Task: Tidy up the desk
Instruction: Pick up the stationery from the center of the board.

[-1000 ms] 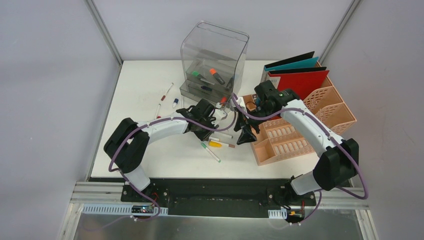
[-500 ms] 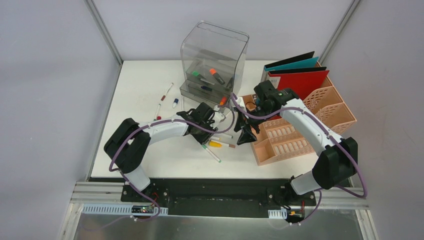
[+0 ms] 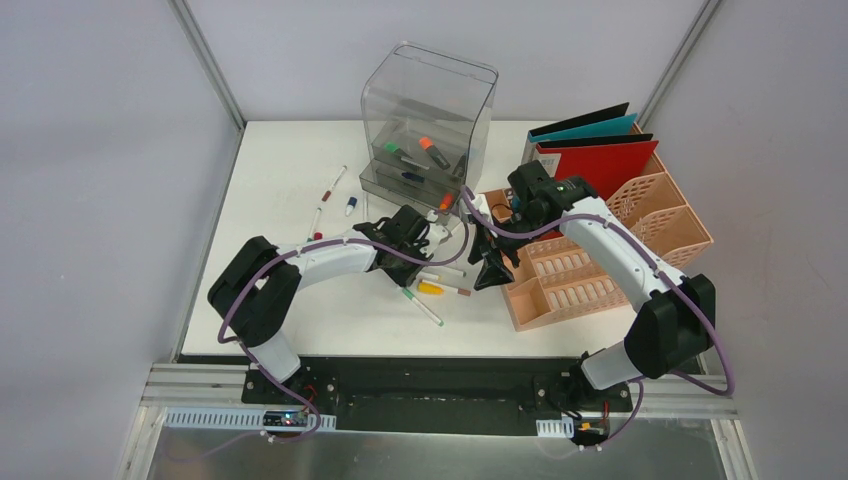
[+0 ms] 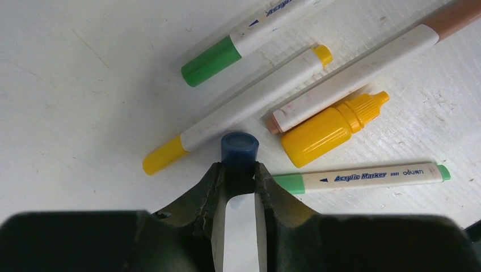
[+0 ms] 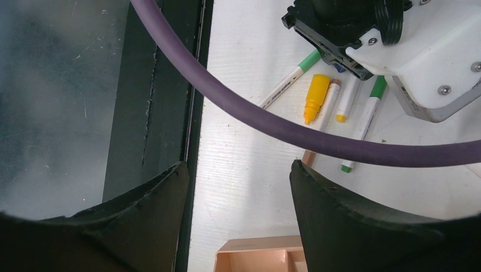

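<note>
Since the clear drawer box already holds pens, next my left gripper will raise the small blue bottle, tilt toward the box and move outward over the box's front section.
The white desk [image 3: 290, 190] holds a cluster of pens near its middle. My left gripper [image 3: 424, 243] [image 4: 239, 168] is shut on a small blue bottle with a white tip [image 4: 239, 148] and holds it just above that cluster. Below it lie a green-capped marker [image 4: 211, 58], a yellow-capped marker [image 4: 238, 113], a brown-ended marker [image 4: 351, 76], a small yellow bottle [image 4: 326, 129] and a green acrylic marker [image 4: 363, 177]. My right gripper [image 3: 492, 265] [image 5: 238, 175] is open and empty, hanging beside the peach rack's left corner.
A clear drawer box [image 3: 428, 120] with pens inside stands at the back. The peach lattice rack [image 3: 600, 260] with red and teal folders [image 3: 595, 150] stands on the right. Three loose markers [image 3: 333, 185] lie at the back left. A purple cable [image 5: 317, 139] crosses the right wrist view.
My left gripper has shifted slightly to the front with the small blue bottle held in it. The right arm has not moved.
</note>
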Available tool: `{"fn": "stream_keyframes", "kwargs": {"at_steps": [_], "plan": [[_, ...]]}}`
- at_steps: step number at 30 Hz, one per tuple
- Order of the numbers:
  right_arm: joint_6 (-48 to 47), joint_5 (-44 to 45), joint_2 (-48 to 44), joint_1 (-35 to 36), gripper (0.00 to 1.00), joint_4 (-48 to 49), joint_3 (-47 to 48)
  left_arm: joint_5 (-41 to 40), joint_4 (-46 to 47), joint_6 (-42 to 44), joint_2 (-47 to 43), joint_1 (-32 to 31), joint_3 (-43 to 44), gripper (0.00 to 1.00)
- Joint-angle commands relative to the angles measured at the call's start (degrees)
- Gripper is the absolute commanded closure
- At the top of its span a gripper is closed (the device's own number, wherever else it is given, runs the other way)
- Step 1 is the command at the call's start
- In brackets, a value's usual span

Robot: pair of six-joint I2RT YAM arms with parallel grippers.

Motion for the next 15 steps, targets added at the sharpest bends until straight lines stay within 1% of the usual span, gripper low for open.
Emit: {"fn": "stream_keyframes", "kwargs": {"at_steps": [1, 4, 9, 10, 12, 15], "plan": [[-2.3, -2.0, -0.2, 0.2, 0.31, -0.6, 2.5, -2.1, 0.2, -0.8, -1.9, -0.5, 0.0, 0.91], [-2.4, -2.1, -0.3, 0.2, 0.31, -0.6, 2.5, -2.5, 0.6, -1.3, -3.8, -0.5, -0.7, 1.00], [-2.9, -2.1, -0.2, 0.2, 0.31, -1.2, 2.7, -3.9, 3.6, -3.9, -10.0, -0.5, -4.3, 1.00], [-2.9, -2.2, -0.1, 0.2, 0.31, -1.3, 2.7, -5.4, 4.6, -4.6, -11.8, -0.5, -5.4, 1.00], [-3.1, -2.1, -0.1, 0.2, 0.31, -1.5, 2.8, -6.5, 7.7, -7.5, -15.6, -0.5, -7.9, 1.00], [-3.2, -2.1, 0.0, 0.3, 0.31, -1.7, 2.9, -7.5, 15.3, -11.3, -21.9, -0.1, -12.7, 1.00]]}}
